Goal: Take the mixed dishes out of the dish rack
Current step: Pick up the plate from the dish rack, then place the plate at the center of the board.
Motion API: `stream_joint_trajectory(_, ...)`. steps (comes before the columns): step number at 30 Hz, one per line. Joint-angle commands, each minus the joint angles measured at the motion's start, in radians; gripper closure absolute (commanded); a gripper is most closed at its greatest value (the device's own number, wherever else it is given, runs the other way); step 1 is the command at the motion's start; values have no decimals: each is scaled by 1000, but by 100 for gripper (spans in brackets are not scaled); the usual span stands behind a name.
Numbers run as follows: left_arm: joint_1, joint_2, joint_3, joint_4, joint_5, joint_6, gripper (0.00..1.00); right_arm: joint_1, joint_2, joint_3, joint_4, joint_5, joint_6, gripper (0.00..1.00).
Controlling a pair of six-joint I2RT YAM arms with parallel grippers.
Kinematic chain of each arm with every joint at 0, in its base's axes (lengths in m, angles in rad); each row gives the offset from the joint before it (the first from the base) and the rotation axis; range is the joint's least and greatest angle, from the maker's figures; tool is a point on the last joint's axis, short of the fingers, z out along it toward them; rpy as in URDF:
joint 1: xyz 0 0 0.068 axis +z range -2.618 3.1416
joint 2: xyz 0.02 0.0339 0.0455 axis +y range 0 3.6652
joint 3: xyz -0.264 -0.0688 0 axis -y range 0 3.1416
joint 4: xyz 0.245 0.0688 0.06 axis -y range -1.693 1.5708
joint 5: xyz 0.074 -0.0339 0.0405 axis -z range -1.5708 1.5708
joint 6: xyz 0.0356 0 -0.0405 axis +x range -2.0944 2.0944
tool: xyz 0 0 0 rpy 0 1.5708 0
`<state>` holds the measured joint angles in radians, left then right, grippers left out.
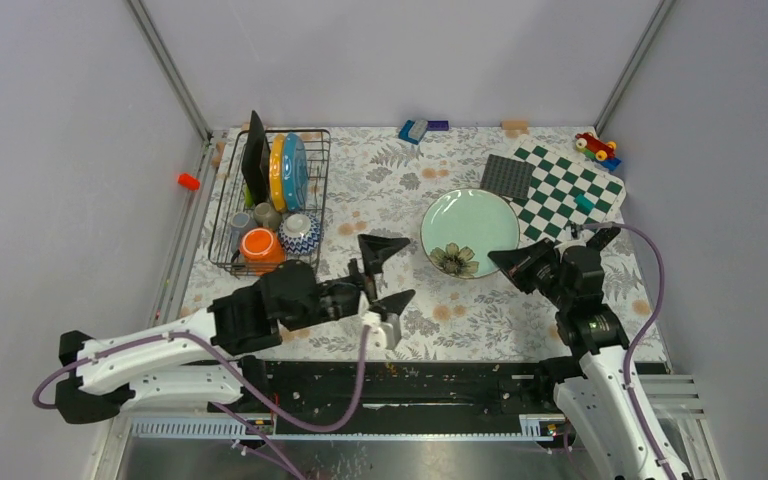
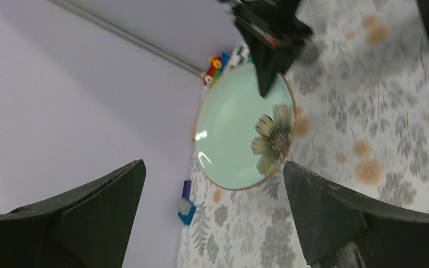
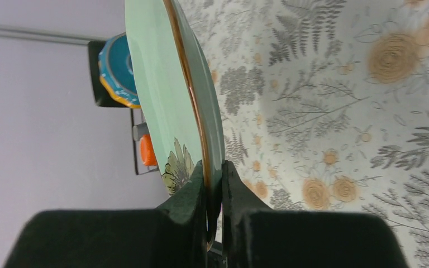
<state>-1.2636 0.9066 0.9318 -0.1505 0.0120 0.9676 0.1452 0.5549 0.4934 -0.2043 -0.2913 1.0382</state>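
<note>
Bare flowered cloth by the near edge (image 1: 508,304) is below my right gripper, toward my base, so my right gripper needs to go down and pull back next to release the rim.
The dish rack (image 1: 222,232) stands at the back left and holds a black square plate (image 1: 255,155), a yellow plate (image 1: 278,172), a blue plate (image 1: 295,170), an orange mug (image 1: 260,245), a patterned bowl (image 1: 300,232) and a grey cup (image 1: 243,220). A pale green plate with a flower (image 1: 468,232) lies out over the flowered cloth at mid-table. My right gripper (image 1: 512,262) is shut on its near right rim; the right wrist view shows the rim (image 3: 201,128) pinched in the gripper (image 3: 215,173). My left gripper (image 1: 385,270) stands wide open just left of the plate (image 2: 234,134), holding nothing.
A green-white chequered board (image 1: 565,190) and a dark studded square (image 1: 507,178) lie at the back right, next to a toy car (image 1: 595,147). Blue (image 1: 413,130) and purple (image 1: 438,125) blocks sit by the back wall. A red piece (image 1: 189,181) sticks to the left wall.
</note>
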Motion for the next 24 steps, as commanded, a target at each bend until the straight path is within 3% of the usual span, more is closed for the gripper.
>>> stream_joint_trajectory(1,0,-71,-73,410,-129,-337,1,-4,-13,-24,92,66,-22,100)
stream_joint_trajectory(5,2,-62,-58,662,-588,-660,1,-6,-33,-96,86,136,-23,100)
stream_joint_trajectory(8,4,-56,-106,726,-773,-780,1,-6,-48,-132,67,159,-39,100)
stream_joint_trajectory(11,4,-42,-147,677,-908,-855,1,-6,-85,-139,-26,229,-65,100)
stream_joint_trajectory(14,6,-16,-161,565,-1131,-958,1,-6,-172,-154,-147,356,-82,100)
stream_joint_trajectory(16,7,-11,-158,454,-1247,-1096,1,-6,-250,-165,-220,419,-95,100)
stream_joint_trajectory(18,13,-27,-157,311,-1270,-1231,1,-7,-341,-169,-305,487,-92,100)
stream_joint_trajectory(24,78,-87,-208,186,-1185,-1411,1,-7,-511,-130,-555,618,-84,100)
